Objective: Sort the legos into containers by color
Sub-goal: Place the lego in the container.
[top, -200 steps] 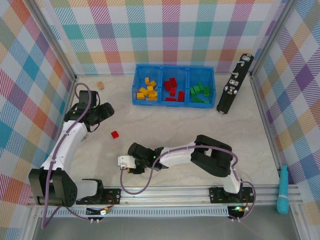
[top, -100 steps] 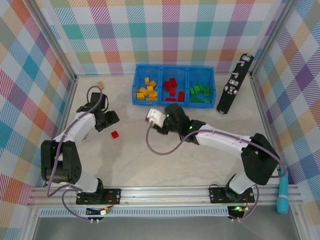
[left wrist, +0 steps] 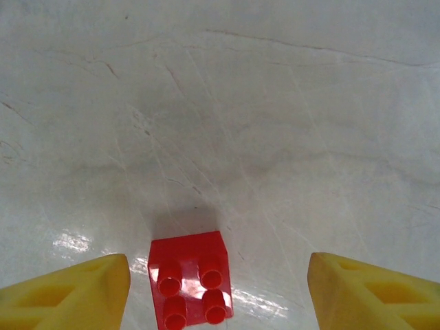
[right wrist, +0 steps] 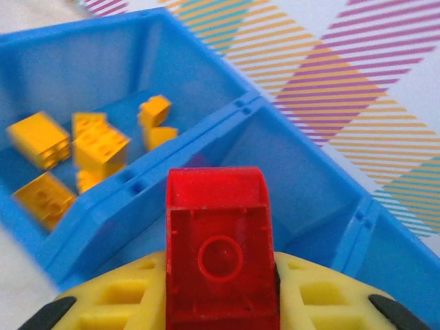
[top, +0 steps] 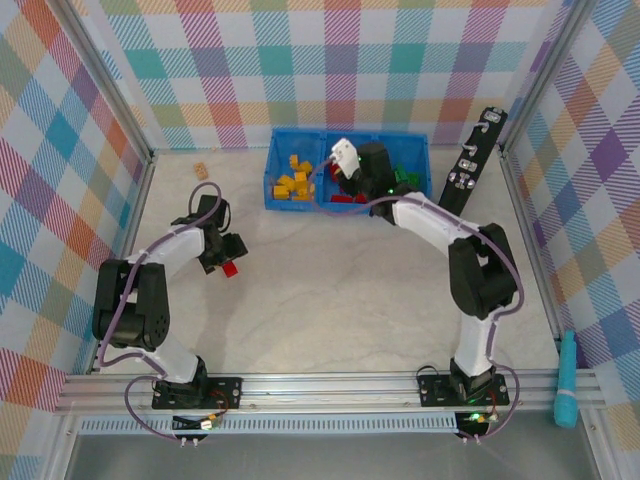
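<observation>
My right gripper goes down toward the bottom of the middle compartment (top: pixel 343 197) (right wrist: pixel 292 237) next and releases the held red lego, since other red legos already lie there.
A loose red lego (top: pixel 230 268) lies on the table at the left. My left gripper (top: pixel 224 258) hangs right over it, open. In the left wrist view the four-studded red lego (left wrist: pixel 189 287) sits between the yellow fingers (left wrist: pixel 75 292), closer to the left one, and touches neither; the left gripper (left wrist: pixel 218 292) is open. My right gripper (top: pixel 338 174) is over the middle compartment of the blue containers (top: pixel 345 208). It is shut on a red lego (right wrist: pixel 220 254), seen from its hollow underside. Yellow legos (right wrist: pixel 96 148) fill the left compartment, red ones (top: pixel 345 195) the middle, green ones (top: pixel 405 185) the right.
A small tan block (top: pixel 201 170) lies near the back left corner. A long black device (top: pixel 468 170) leans by the bin's right side. A teal tool (top: pixel 567 380) lies outside the right rail. Plaid walls enclose the table.
The right arm has swung from the table's front centre out to the bin, carrying its red lego. The left gripper has come down over the loose red lego.
</observation>
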`<state>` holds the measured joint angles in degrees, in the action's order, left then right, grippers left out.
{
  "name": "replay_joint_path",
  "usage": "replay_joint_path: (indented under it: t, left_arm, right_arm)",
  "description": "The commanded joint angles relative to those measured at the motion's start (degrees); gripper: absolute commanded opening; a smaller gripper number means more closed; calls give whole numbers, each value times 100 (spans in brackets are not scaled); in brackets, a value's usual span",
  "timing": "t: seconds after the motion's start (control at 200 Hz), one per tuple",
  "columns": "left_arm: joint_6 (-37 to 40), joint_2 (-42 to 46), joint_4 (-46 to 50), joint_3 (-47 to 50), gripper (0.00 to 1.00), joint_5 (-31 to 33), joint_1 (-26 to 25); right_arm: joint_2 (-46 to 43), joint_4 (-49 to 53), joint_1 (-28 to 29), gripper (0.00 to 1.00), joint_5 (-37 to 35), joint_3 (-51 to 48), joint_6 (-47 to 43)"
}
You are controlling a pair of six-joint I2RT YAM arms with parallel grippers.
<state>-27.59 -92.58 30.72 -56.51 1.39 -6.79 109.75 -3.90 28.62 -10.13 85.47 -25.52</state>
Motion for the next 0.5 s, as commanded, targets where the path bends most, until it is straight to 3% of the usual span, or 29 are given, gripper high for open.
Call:
replay_joint_path:
  t: [0.0,0.205,0.495]
  left_arm:
    - [-190,-154,-153,155,69,176,-79]
    - [-411,-232,-406,237,63,373,-104]
    - [-477,-528,-527,287,55,262,-138]
  right_arm:
    - [414,314,-91,24,-33,669,375]
    - [1277,926,-177,32,-85,1660,491]
    - [1575,885,-208,43,-94,1833,617]
